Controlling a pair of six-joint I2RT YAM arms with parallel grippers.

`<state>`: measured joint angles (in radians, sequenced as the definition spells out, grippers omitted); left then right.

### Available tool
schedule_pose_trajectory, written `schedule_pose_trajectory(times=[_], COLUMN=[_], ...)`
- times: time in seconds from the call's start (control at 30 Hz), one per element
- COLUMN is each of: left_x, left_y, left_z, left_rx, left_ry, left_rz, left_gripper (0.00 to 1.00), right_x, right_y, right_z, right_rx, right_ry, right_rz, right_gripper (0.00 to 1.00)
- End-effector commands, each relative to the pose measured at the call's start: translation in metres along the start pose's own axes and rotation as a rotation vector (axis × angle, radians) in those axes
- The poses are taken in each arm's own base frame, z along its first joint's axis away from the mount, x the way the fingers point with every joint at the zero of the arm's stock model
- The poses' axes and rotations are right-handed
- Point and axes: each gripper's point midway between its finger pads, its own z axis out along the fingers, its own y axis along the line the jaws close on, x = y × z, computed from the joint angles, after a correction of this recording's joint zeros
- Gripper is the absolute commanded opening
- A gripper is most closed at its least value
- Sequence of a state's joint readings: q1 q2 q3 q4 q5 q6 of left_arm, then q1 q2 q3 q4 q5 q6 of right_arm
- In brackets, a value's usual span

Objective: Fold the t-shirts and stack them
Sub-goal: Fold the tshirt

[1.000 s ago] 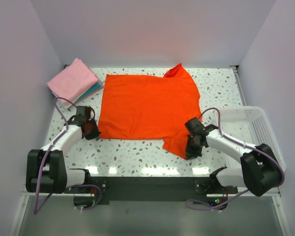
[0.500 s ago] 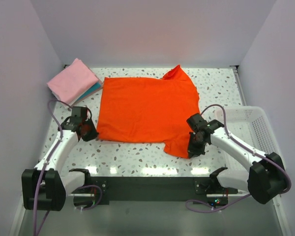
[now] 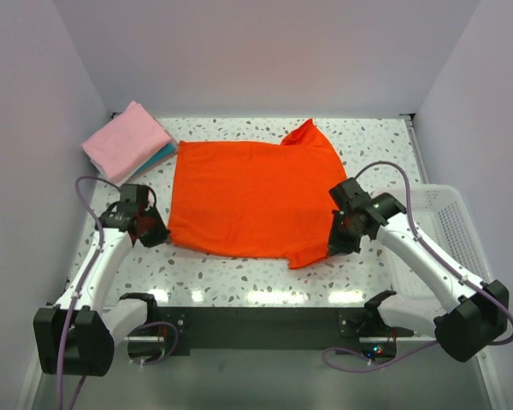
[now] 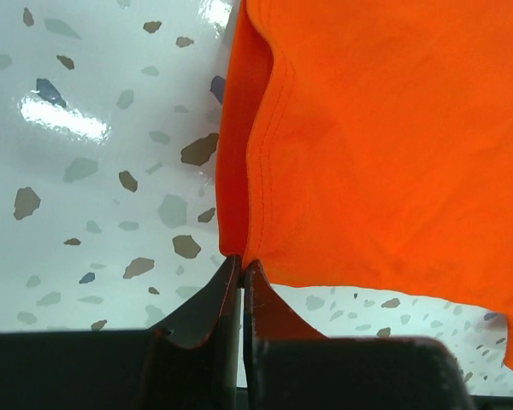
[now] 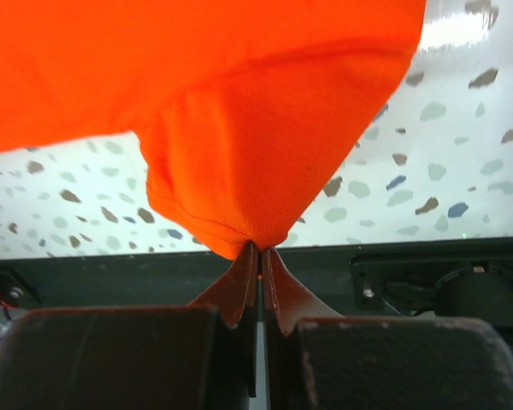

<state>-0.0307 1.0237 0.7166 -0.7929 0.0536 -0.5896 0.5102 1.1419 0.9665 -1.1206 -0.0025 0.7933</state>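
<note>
The middle of the t-shirt's hem (image 3: 177, 184) (image 4: 278, 90) is outward of my left gripper, so my left gripper will next carry the near corner of the hem outward and let it go on that part of the hem.
The bright orange-red t-shirt (image 3: 252, 198) lies spread over the middle of the speckled table. My left gripper (image 3: 160, 234) is shut on its near left hem corner (image 4: 239, 248) and holds it just above the table. My right gripper (image 3: 332, 248) is shut on the near right sleeve (image 5: 256, 184), lifted so the cloth hangs from the fingertips. The far sleeve (image 3: 301, 132) sticks up at the back. A folded pink shirt (image 3: 124, 141) lies on a folded teal shirt (image 3: 163, 155) at the far left corner.
A white plastic mesh basket (image 3: 436, 226) stands at the right edge of the table (image 3: 239, 272), just beyond my right arm. Grey walls close in the table on three sides. A dark rail (image 3: 256, 320) runs along the near edge.
Both grippers have risen with the shirt's near corners, drawing the shirt slightly toward me and lifting the right sleeve off the table.
</note>
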Motion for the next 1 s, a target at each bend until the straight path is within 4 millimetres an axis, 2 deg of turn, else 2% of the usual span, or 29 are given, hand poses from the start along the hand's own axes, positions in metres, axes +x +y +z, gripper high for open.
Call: schedule_pose_trajectory(times=[0.0,0.17,0.2,0.27,0.33,0.37,0.4,0.6,0.73,0.77,0.83,0.9,0.97], left_x=[-0.027,-0.043,-0.048,-0.053,-0.061,-0.064,-0.069,-0.088,-0.101,-0.11,-0.115,-0.125,-0.136], left_y=[-0.018,-0.035,-0.038,-0.041,-0.046,-0.047,-0.05,-0.057,-0.063,-0.058,-0.058,-0.056,-0.054], left_z=[-0.006,0.005,0.004,0.011,0.015,0.017,0.02,0.031,0.038,0.038,0.043,0.047,0.056], left_rx=[0.046,0.089,0.096,0.095,0.102,0.1,0.104,0.113,0.115,0.108,0.103,0.101,0.093], left_ry=[-0.051,-0.053,-0.061,-0.056,-0.063,-0.062,-0.065,-0.075,-0.076,-0.09,-0.09,-0.095,-0.091], left_rz=[-0.028,-0.046,-0.05,-0.051,-0.051,-0.053,-0.059,-0.077,-0.076,-0.096,-0.103,-0.114,-0.128], left_gripper=[0.0,0.0,0.0,0.0,0.0,0.0,0.0,0.0,0.0,0.0,0.0,0.0,0.0], right_x=[-0.035,-0.076,-0.082,-0.1,-0.112,-0.121,-0.128,-0.167,-0.192,-0.196,-0.208,-0.216,-0.233], right_y=[0.009,0.039,0.043,0.053,0.056,0.061,0.059,0.061,0.07,0.072,0.078,0.079,0.082], right_z=[-0.011,-0.011,-0.005,-0.009,-0.003,-0.008,-0.003,-0.004,0.006,0.007,0.006,0.016,0.022], right_rx=[0.03,-0.017,-0.003,-0.012,0.015,0.009,0.03,0.02,0.019,0.019,0.016,0.031,0.046], right_ry=[-0.125,-0.211,-0.206,-0.245,-0.25,-0.27,-0.266,-0.304,-0.303,-0.305,-0.319,-0.305,-0.307], right_rz=[0.007,0.002,0.001,-0.013,-0.036,-0.043,-0.043,-0.034,-0.058,-0.063,-0.074,-0.079,-0.085], right_gripper=[0.0,0.0,0.0,0.0,0.0,0.0,0.0,0.0,0.0,0.0,0.0,0.0,0.0])
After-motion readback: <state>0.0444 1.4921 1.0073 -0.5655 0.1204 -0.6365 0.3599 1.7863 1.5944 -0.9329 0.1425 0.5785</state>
